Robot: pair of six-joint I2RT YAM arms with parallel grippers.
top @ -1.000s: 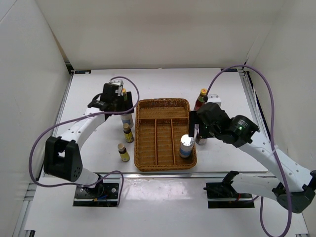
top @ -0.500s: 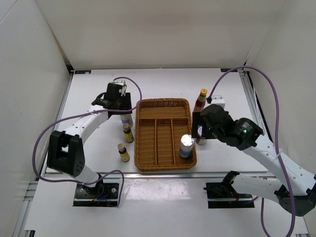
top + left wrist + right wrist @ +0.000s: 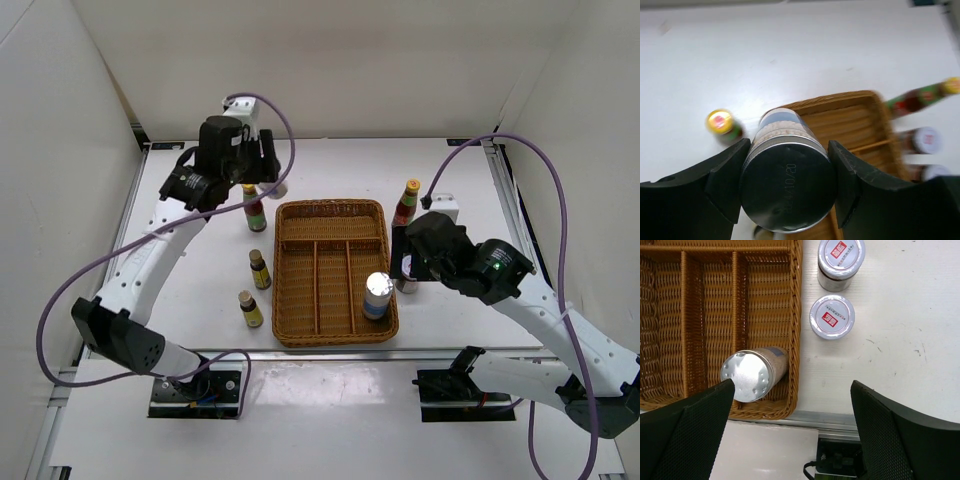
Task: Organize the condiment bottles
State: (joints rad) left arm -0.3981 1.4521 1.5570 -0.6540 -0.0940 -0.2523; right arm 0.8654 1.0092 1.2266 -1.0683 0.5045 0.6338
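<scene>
The far part of the tray beside the standing jar (image 3: 364, 262) (image 3: 883, 159) is free. My left gripper should next move back over the tray and put its jar down there.
My left gripper (image 3: 258, 172) hangs raised over the table's back left and is shut on a silver-lidded jar (image 3: 787, 185), whose dark lid fills the gap between the fingers (image 3: 727, 180). Below it stands a red yellow-capped sauce bottle (image 3: 256, 213), with its cap (image 3: 720, 122) showing from above. A second red bottle (image 3: 406, 203) stands right of the wicker tray (image 3: 330, 212). Two small brown bottles (image 3: 259, 270) (image 3: 249, 309) stand left of the tray. One jar (image 3: 754, 375) stands in the tray's near right corner. Two jars (image 3: 841, 257) (image 3: 832, 316) stand just outside it. My right gripper (image 3: 792, 420) is open above them, holding nothing.
White walls close in the table on three sides. Purple cables loop above both arms. A metal rail (image 3: 865, 421) runs along the table's near edge beside the tray's corner.
My left gripper has shut on the jar and risen with it toward the back of the table. The right arm shifted slightly and stays open.
</scene>
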